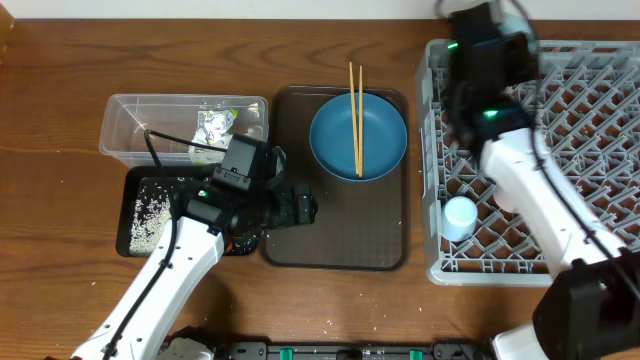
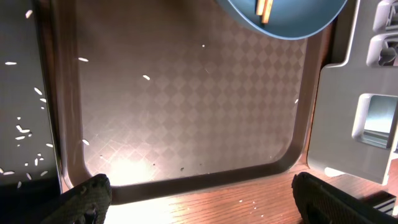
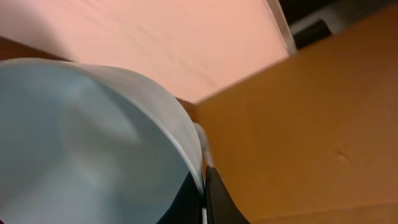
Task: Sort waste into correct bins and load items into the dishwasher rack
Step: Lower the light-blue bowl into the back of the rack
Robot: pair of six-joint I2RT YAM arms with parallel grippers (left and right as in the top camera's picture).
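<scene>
The right gripper will lower the white-blue bowl (image 3: 81,143) among the empty far pegs of the grey rack and let go of the bowl's rim there, because those pegs are below the gripper.
My left gripper (image 2: 208,202) is open and empty, low over the near edge of the brown serving tray (image 2: 186,112); in the overhead view it (image 1: 300,208) sits at that tray's left side. The blue plate (image 1: 358,140) lies on the tray's far end with two chopsticks (image 1: 354,110) across it. My right gripper (image 3: 204,180) is shut on the rim of the white-blue bowl (image 3: 81,143), over the far left part of the grey rack (image 1: 590,90). A light blue cup (image 1: 459,216) stands in the rack's near left corner. The pink cup partly shows beside my right arm.
The clear tub (image 1: 130,130) at far left holds the printed wrapper (image 1: 213,125) and white tissue. The black tray (image 1: 150,215) in front of it holds rice grains. A few grains lie on the serving tray and on the table near its front edge.
</scene>
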